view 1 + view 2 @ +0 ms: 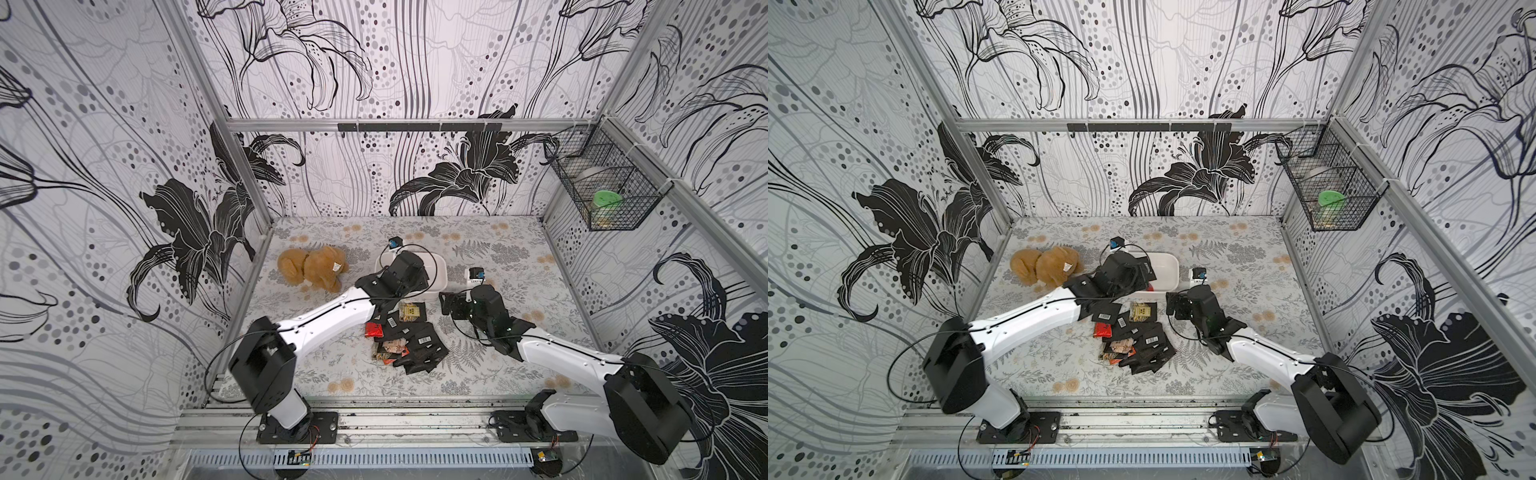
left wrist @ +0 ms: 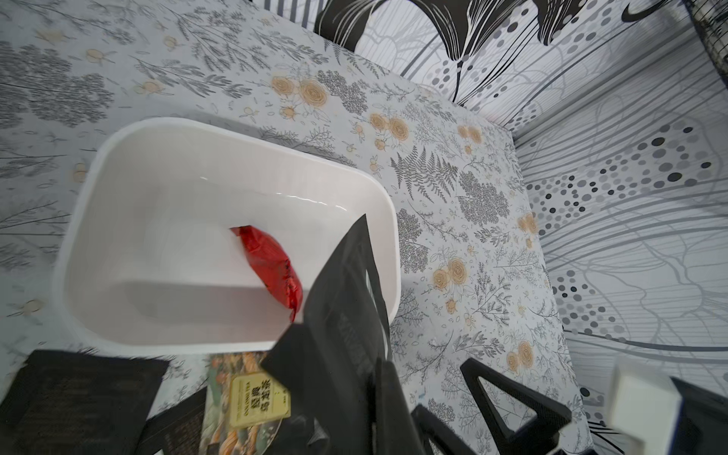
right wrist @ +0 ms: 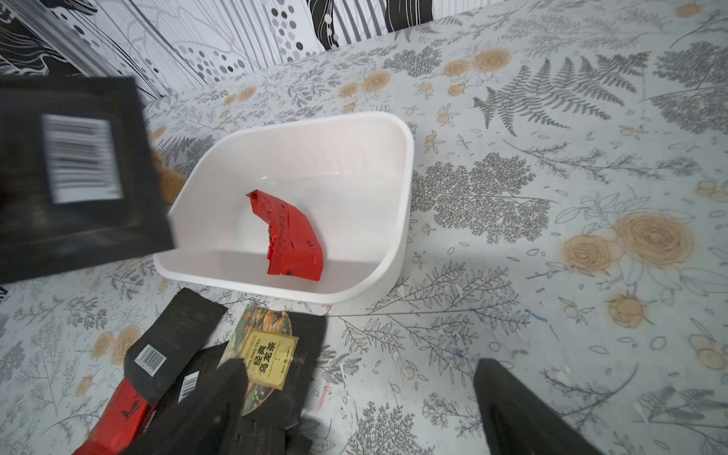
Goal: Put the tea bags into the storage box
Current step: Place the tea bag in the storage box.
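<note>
I should next move my left gripper outward past the box's near rim and release the black tea bag point(image 2: 342, 299) on the box's bare bottom, which lies outward of my left gripper.
The white storage box point(image 1: 441, 266) point(image 1: 1168, 266) stands mid-table, and one red tea bag point(image 2: 272, 264) point(image 3: 291, 236) lies inside it. My left gripper point(image 1: 409, 270) point(image 2: 374, 394) is shut on a black tea bag point(image 2: 342, 299) point(image 3: 75, 177), which hangs over the box's near rim. The open right gripper point(image 1: 451, 305) point(image 3: 366, 394) hovers low beside the box's near right corner, nothing between its fingers. A pile of tea bags point(image 1: 407, 336) point(image 1: 1138, 336) lies in front of the box, mostly black, with a tan one point(image 3: 268, 354) on its far edge.
A brown plush toy point(image 1: 313, 270) point(image 1: 1046, 266) lies left of the box, close to my left arm. A black wire basket point(image 1: 602, 187) hangs on the right wall, above the table. The enclosure walls close in the table on three sides.
</note>
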Available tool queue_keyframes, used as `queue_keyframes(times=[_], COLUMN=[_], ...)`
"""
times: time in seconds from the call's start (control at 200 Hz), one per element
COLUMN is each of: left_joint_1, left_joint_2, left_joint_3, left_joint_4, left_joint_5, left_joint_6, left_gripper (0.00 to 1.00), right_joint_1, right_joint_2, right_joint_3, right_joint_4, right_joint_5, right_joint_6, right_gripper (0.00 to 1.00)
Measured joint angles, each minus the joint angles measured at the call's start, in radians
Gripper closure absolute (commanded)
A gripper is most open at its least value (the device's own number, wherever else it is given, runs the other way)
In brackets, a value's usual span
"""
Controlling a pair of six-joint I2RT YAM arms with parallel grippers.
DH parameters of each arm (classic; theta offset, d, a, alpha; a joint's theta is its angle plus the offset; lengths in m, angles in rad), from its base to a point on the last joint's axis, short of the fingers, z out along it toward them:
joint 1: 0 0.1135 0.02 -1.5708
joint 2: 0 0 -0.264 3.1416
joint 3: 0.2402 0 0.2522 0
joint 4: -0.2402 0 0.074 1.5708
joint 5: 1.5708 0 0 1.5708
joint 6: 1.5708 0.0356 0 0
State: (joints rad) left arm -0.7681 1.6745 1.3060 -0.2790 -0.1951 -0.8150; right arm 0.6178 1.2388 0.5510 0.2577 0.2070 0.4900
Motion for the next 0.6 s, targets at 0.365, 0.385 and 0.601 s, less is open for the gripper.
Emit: queue_keyframes(times=[0.365, 0.385, 0.601], left_joint_1=[0.043, 0.047, 0.076], left_joint_2=[0.326, 0.329, 0.331], left_joint_3=[0.258, 0.258, 0.258], left_joint_4=[-0.024, -0.024, -0.024], left_joint_5=[0.049, 0.051, 0.058], left_joint_6=[-0.003, -0.003, -0.005], left_gripper=[1.0, 1.0, 0.69], right_joint_1=[0.0, 0.0, 0.0], right_joint_2=[-0.051, -0.052, -0.053], right_joint_3=[-0.031, -0.032, -0.034], right_joint_4=[0.01, 0.01, 0.022], right_joint_5=[0.04, 0.04, 0.023], right_joint_6=[0.0, 0.0, -0.001], right_gripper=[0.05, 0.04, 0.03])
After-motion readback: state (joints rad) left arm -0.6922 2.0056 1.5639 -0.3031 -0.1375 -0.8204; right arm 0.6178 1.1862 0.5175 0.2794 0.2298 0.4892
